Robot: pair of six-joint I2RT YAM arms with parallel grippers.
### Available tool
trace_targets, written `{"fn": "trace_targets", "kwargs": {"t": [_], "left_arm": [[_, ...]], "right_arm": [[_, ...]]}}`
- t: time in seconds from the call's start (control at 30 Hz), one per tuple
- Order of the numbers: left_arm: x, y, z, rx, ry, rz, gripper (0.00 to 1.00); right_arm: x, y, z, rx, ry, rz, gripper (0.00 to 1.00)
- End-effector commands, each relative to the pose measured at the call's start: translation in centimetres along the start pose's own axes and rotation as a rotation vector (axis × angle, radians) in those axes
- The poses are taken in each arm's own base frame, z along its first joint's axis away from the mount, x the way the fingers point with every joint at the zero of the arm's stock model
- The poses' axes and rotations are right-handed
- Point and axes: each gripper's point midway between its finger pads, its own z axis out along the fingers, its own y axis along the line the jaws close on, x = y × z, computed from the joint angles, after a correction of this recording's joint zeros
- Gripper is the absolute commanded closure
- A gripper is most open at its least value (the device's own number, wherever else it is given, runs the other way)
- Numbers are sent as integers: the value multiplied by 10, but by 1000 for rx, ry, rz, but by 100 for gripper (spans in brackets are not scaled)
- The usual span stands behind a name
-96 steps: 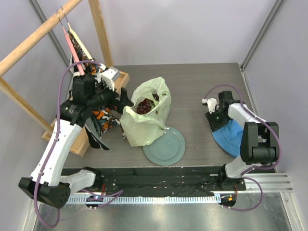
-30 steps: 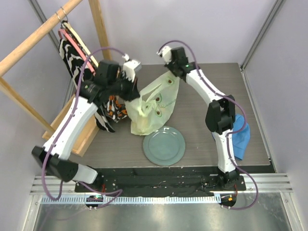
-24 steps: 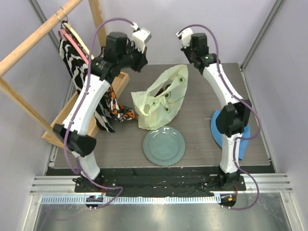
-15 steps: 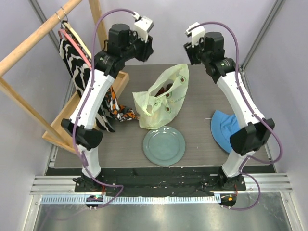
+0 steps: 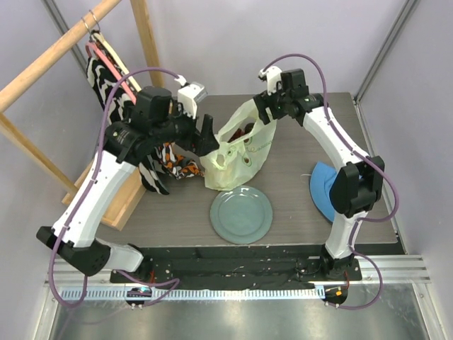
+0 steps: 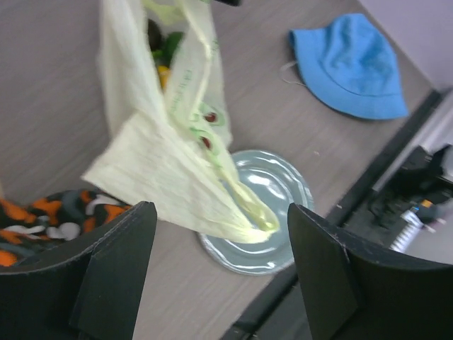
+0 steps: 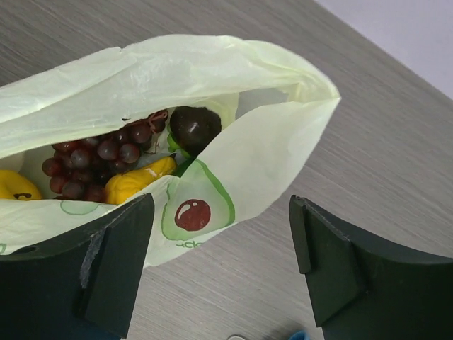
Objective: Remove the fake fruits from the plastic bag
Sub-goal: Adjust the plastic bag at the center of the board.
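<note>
The left gripper moves down with its fingers open onto the bag's near corner next, since that corner lies below it, between its fingers.
The pale yellow-green plastic bag lies crumpled on the table, its mouth facing the back. In the right wrist view the bag gapes. Inside are a dark-red grape bunch, a dark purple round fruit, a yellow-orange fruit and a sliver of green. My right gripper hovers open and empty over the mouth. My left gripper is open and empty above the bag's left side. From there the bag shows with dark fruit at its top.
A grey-green plate sits in front of the bag, whose corner reaches its rim. A blue hat lies at the right. A wooden rack with hanging patterned cloths and a wooden tray stand at the left.
Both arms have risen higher above the table. The left gripper is now above the bag's left side and the right one over its mouth. The bag has moved towards the back right.
</note>
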Motion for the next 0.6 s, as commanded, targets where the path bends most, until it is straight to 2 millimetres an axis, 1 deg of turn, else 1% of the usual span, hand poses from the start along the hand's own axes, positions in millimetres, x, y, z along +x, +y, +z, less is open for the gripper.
{"fn": "trace_targets", "kwargs": {"t": [0.0, 0.07, 0.1, 0.13, 0.17, 0.27, 0.33, 0.37, 0.4, 0.47, 0.5, 0.57], "left_arm": [[33, -29, 25, 195, 130, -151, 20], [40, -25, 34, 181, 160, -185, 19], [45, -21, 42, 166, 183, -200, 19], [48, -16, 44, 137, 192, -211, 19], [51, -15, 47, 127, 204, -227, 19], [62, -10, 50, 99, 239, -246, 20], [69, -3, 53, 56, 259, -251, 22], [76, 1, 55, 38, 276, -255, 23], [79, 4, 55, 22, 284, -255, 25], [85, 13, 58, -25, 296, -252, 29], [89, 16, 59, -41, 311, -246, 33], [94, 28, 61, -104, 324, -239, 36]], "right_arm": [[-14, 16, 2, -31, -32, 23, 15], [-9, 24, 7, -35, -14, 20, 13], [-5, 27, 11, -33, -1, 17, 13], [-4, 31, 13, -35, 5, 23, 12], [-3, 33, 15, -33, 9, 32, 12], [-11, 33, 11, -25, -8, 89, 9], [-10, 27, 11, 20, -3, 89, 8], [-2, 21, 14, 68, 22, 59, 8], [5, 8, 16, 182, 49, 35, 7], [20, -3, 23, 253, 92, -6, 5], [28, -10, 25, 291, 116, -18, 5], [40, -9, 34, 291, 152, -39, 7]]}}
